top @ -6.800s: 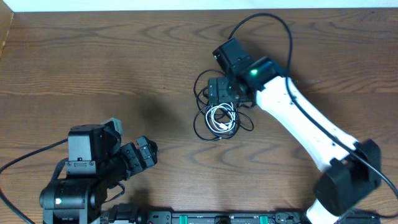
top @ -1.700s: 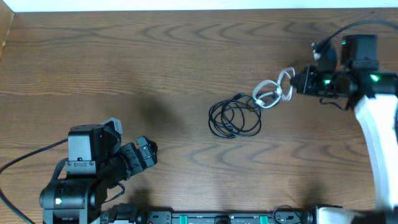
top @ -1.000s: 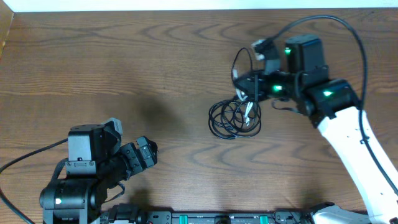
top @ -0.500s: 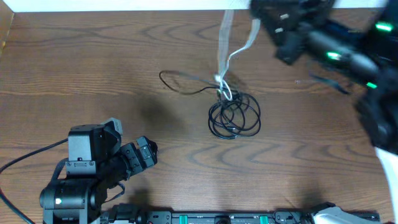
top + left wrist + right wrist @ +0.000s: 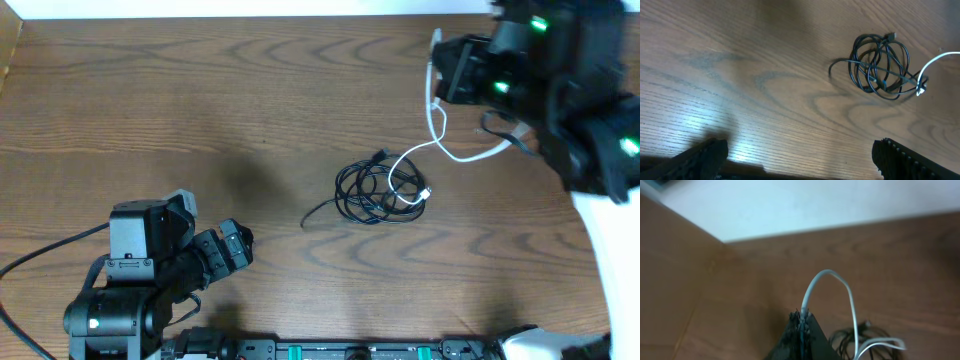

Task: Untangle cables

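The robot's right gripper needs to tilt downward next, then lower the white cable to the bare table (image 5: 470, 194) beside the black coil, where the cable's raised length has open room.
A loose coil of black cables (image 5: 372, 191) lies on the wooden table near the middle, one tail pointing left-down. The white cable (image 5: 436, 120) hangs from my right gripper (image 5: 437, 65), raised over the table's far right, and trails down to the coil's right edge. In the right wrist view the right gripper (image 5: 802, 316) is shut on the white cable (image 5: 832, 275), with the black coil (image 5: 862, 336) below. My left gripper (image 5: 238, 245) rests open at the near left, far from the cables. The left wrist view shows the coil (image 5: 880, 62), the white cable's end (image 5: 935, 62), and the open left gripper (image 5: 800, 160).
The table's far edge meets a white surface (image 5: 200, 8) at the top. A thick black wire (image 5: 40, 252) runs from the left arm's base. A rail of equipment (image 5: 350, 350) lines the near edge.
My right gripper has swung right with the white cable, drawing most of it out of the black coil. The coil's loose black tail went from upper left to lower left. The left arm stayed put.
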### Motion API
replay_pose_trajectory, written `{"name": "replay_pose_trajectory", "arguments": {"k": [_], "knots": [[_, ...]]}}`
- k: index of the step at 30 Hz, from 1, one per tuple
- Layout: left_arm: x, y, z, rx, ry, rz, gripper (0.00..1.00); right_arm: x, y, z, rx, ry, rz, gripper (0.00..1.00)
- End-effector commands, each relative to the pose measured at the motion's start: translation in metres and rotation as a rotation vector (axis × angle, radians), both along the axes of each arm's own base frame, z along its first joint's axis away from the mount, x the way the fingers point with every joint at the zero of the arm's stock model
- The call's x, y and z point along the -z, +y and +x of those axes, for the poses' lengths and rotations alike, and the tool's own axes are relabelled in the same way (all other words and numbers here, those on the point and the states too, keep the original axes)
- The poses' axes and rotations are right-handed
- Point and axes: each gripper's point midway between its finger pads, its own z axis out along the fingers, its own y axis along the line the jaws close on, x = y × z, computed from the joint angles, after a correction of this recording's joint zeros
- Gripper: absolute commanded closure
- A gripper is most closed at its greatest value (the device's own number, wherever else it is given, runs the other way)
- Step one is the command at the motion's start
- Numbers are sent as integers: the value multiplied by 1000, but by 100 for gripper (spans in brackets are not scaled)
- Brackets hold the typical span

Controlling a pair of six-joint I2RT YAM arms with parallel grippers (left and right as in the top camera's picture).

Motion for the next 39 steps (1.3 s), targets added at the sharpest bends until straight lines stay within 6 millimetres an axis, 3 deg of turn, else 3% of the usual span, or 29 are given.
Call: {"name": "replay_pose_trajectory", "arguments": {"k": [1,4,8,11,14,17,26,31,39], "knots": [[0,2,1,8,-5,14,2,-14,19,-5,-100,-20,83,99],[0,2,1,7,-5,14,2,-38,23,0,-113,-115,118,99],[0,2,1,7,-5,14,2,-97,14,-4,-99,-299,172,99],[0,2,1,7,-5,14,2,-138,-14,-5,5,-425,172,99],[0,2,1,7,-5,14,2,-143,-55,-2,193,-443,111,99],[0,2,1,7,-5,14,2,-112,-85,0,340,-342,5,98],[0,2,1,7,-5,14,2,23,-157,0,663,103,-443,99],[0,2,1,7,-5,14,2,65,-152,10,642,237,-502,99],[0,2,1,7,-5,14,2,97,-133,20,536,334,-498,99]]}}
